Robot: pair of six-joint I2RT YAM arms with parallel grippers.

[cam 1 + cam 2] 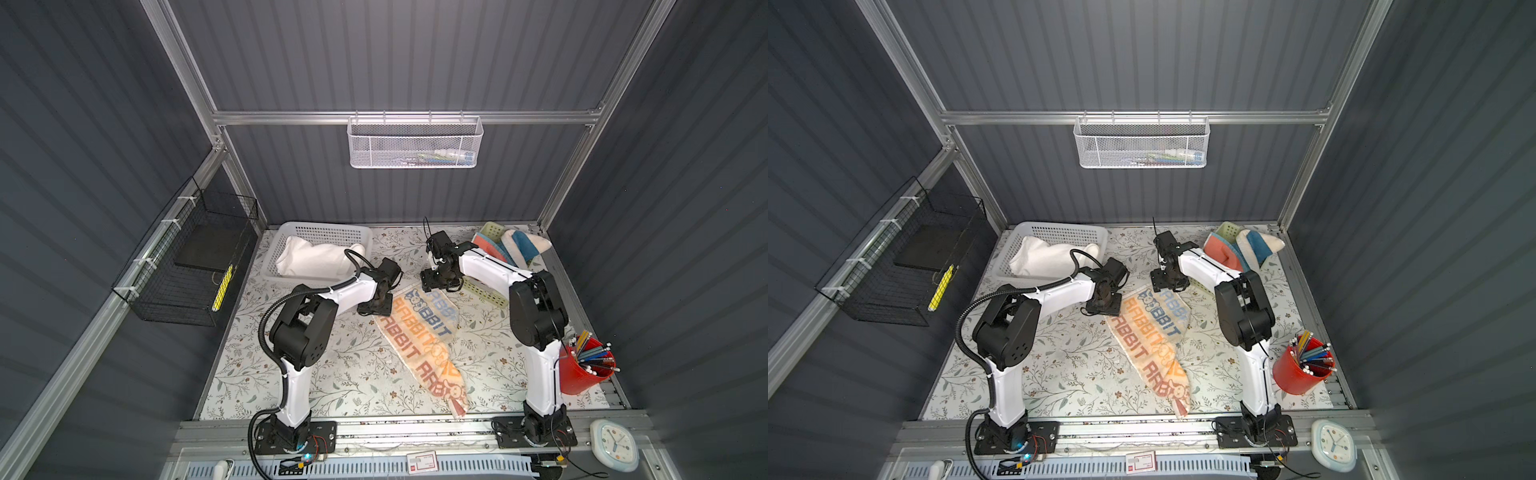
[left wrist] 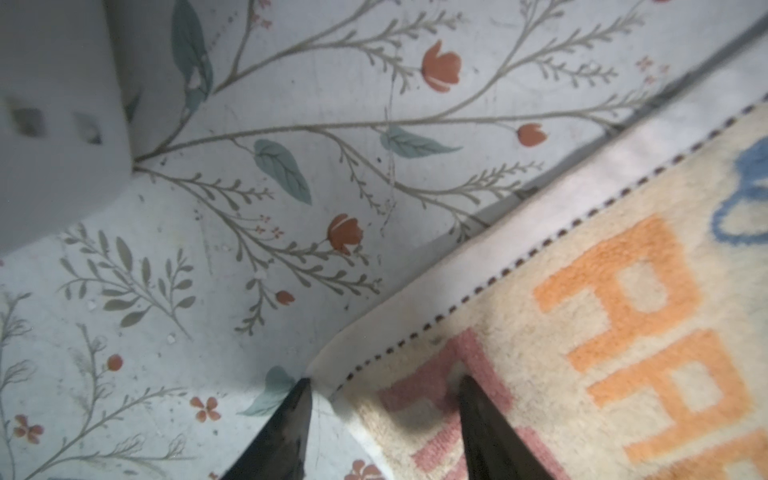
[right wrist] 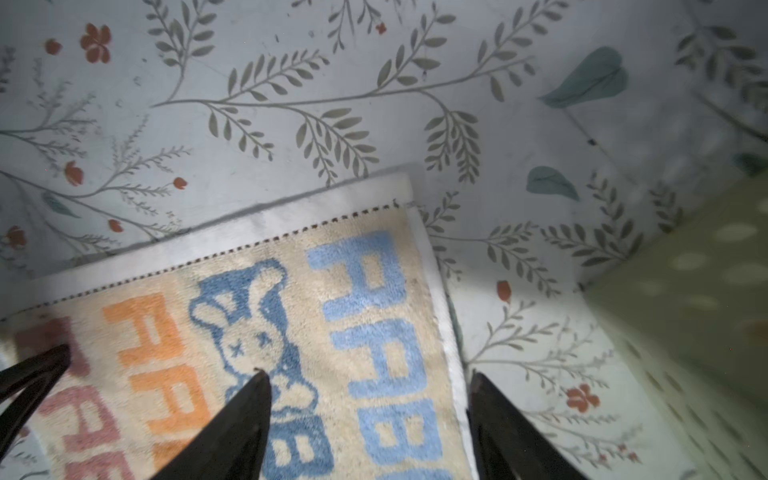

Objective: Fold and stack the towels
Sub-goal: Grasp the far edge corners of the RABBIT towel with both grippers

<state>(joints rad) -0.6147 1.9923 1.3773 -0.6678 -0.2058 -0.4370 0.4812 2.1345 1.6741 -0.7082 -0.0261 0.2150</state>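
My right gripper needs to move down next onto the towel's side hem beside the blue letters and close, because that hem is below it, between its open fingers.
A cream towel with big orange and blue "RABBIT" letters (image 1: 424,332) (image 1: 1152,336) lies spread diagonally on the flowered table covering. My left gripper (image 1: 376,307) (image 2: 385,382) is open at its far left corner, with one finger on the covering and the other on the pile. My right gripper (image 1: 440,284) (image 3: 369,376) is open over the far right corner, and its fingers straddle the towel's side hem. A white towel (image 1: 316,257) sits bunched in the white basket (image 1: 324,228). A coral towel (image 1: 488,245) and a cream-and-blue towel (image 1: 525,245) rest in the green basket (image 1: 482,289).
A red cup of pencils (image 1: 582,370) stands at the right edge beside my right arm. A black wire basket (image 1: 187,266) hangs on the left wall and a white mesh basket (image 1: 415,143) on the back rail. A clock (image 1: 614,444) lies at the front right.
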